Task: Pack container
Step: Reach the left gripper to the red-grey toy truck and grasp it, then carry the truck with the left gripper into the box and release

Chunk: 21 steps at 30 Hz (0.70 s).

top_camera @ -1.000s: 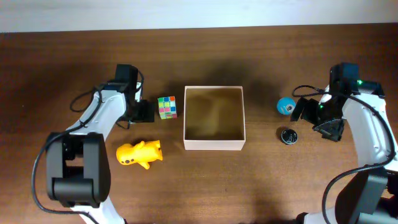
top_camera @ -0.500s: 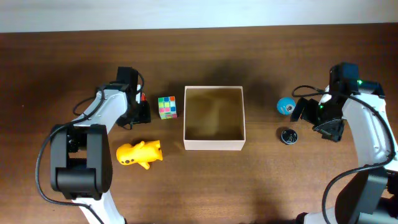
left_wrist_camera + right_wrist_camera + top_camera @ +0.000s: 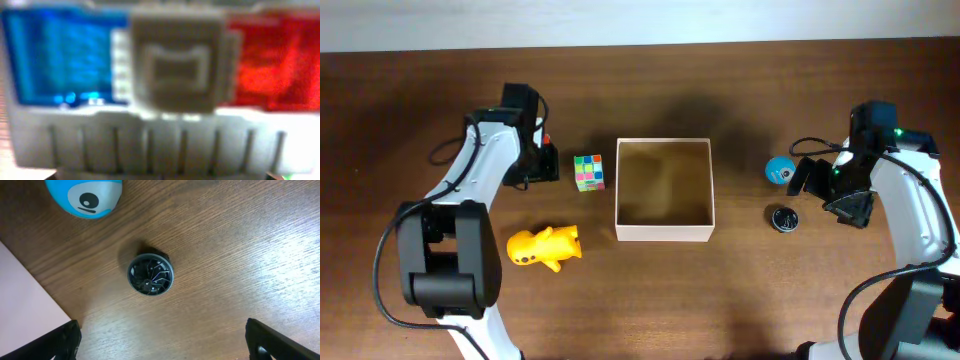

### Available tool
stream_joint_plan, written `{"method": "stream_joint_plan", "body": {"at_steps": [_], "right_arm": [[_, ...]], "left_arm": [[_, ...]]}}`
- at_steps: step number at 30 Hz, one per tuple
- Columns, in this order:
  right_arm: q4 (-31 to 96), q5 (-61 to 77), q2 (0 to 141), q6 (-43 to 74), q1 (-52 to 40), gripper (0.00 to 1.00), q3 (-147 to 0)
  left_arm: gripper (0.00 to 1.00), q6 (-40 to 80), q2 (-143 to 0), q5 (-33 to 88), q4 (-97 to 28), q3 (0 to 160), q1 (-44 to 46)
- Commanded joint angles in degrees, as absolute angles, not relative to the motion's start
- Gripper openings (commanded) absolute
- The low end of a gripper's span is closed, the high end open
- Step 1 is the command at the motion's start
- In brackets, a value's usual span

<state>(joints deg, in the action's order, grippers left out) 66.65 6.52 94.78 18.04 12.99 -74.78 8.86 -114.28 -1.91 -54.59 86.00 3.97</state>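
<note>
My left gripper is to lift the grey toy over the puzzle cube next and then lower the toy into the empty box, because the box stands beyond the cube.
The container (image 3: 663, 232) is a square open-top box with white walls and a tan inside, at the table's middle; its wall also shows in the right wrist view (image 3: 20, 305). My left gripper (image 3: 542, 160) is left of the box, shut on a small grey toy with blue and red panels (image 3: 170, 75) that fills the blurred left wrist view. My right gripper (image 3: 832, 195) is open and empty (image 3: 162, 340), close to a black round disc toy (image 3: 783, 218) (image 3: 150, 274). A blue ball with an eye (image 3: 779, 169) (image 3: 85, 197) lies just beyond the disc.
A multicoloured puzzle cube (image 3: 588, 171) lies between my left gripper and the box. A yellow animal toy (image 3: 544, 246) lies at the front left. The brown wooden table's far edge meets a white wall.
My left gripper has moved toward the far side of the table, carrying the small toy away from the yellow animal toy. The right arm has not moved.
</note>
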Motion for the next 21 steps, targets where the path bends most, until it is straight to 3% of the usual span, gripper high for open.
{"method": "stream_joint_plan", "body": {"at_steps": [1, 12, 21], "right_arm": [[66.7, 6.9, 95.0, 18.5, 13.2, 0.99, -75.4], [66.9, 6.8, 95.0, 18.3, 13.2, 0.99, -75.4], [66.9, 6.8, 95.0, 18.3, 13.2, 0.99, -75.4]], "left_arm": [[0.28, 9.0, -114.4, -1.2, -56.6, 89.4, 4.3], [0.27, 9.0, -109.0, -1.4, -67.9, 105.8, 15.0], [0.27, 16.0, -107.9, -1.5, -68.9, 104.8, 26.3]]}}
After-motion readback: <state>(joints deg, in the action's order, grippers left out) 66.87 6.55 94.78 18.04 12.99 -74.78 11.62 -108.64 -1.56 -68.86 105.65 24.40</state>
